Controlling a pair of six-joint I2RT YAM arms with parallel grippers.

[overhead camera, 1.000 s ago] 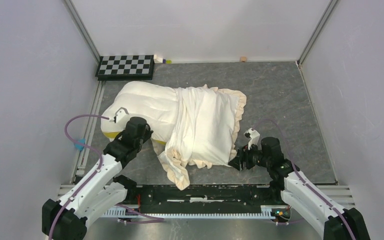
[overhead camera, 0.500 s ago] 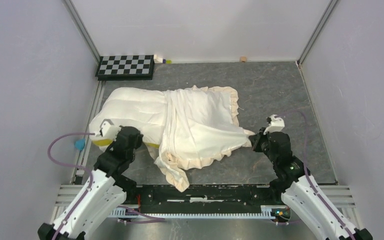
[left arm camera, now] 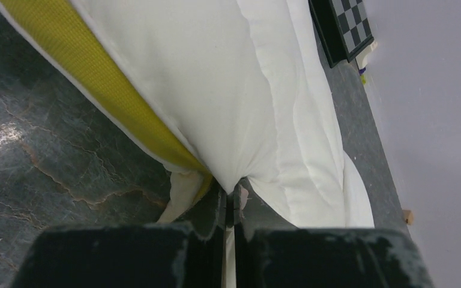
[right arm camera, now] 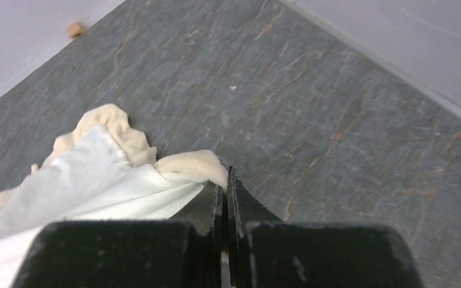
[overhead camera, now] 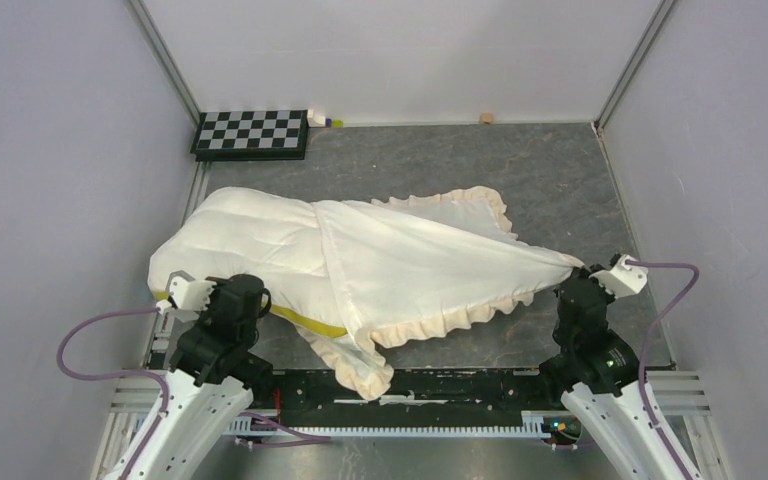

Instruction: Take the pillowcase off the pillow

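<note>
My left gripper shifts outward and to the right in the top view next, toward the pillowcase's edge point(overhead camera: 337, 270), and releases the pillow point(overhead camera: 250, 235), since the pillowcase is stretched tight.
The pillow point(overhead camera: 250, 235) lies at the left of the table, plump and cream-white, with a yellow band point(left arm camera: 96, 78) along its near edge. Its right part is still inside the pillowcase point(overhead camera: 420, 270), cream side up with a ruffled frill, which is stretched taut toward the right. My left gripper point(overhead camera: 258, 300) is shut on a pinch of the pillow point(left arm camera: 216, 78) beside the yellow band, seen close in the left wrist view point(left arm camera: 231, 195). My right gripper point(overhead camera: 567, 276) is shut on the pillowcase's frilled corner point(right arm camera: 195, 166), well above the table.
A checkerboard point(overhead camera: 251, 133) lies at the back left, with a small object point(overhead camera: 325, 121) beside it. A small wooden block point(overhead camera: 486, 118) sits by the back wall. White walls enclose three sides. A black rail point(overhead camera: 420, 385) runs along the near edge.
My right gripper has shut on the pillowcase corner and pulled it right. My left gripper has dragged the pillow left and nearer. The case is stretched out and more pillow is bare.
</note>
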